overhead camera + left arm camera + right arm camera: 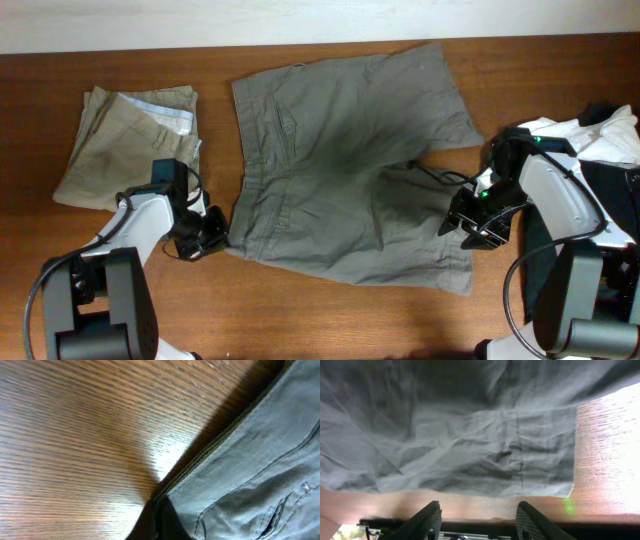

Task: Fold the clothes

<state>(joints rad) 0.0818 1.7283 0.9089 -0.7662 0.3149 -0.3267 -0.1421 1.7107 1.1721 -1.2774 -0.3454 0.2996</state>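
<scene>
My left gripper is already pinching the front waistband corner, so I need to lower my right gripper next, toward the right in its wrist view, onto the leg hem's near corner (466, 287) (565, 490).
Olive-grey shorts (350, 170) lie spread flat on the wooden table, waistband to the left and legs to the right. My left gripper (212, 232) is low at the front corner of the waistband. In the left wrist view its dark fingers (160, 522) are closed together at the corner of the shorts (250, 470). My right gripper (478, 222) is at the right edge of the front leg. In the right wrist view it is open and empty (479, 517) over bare wood, just short of the leg hem (470, 460).
A folded pair of khaki shorts (125, 145) lies at the left. A pile of white and dark clothes (600, 140) sits at the right edge behind my right arm. Bare table (330, 320) shows in front of the shorts.
</scene>
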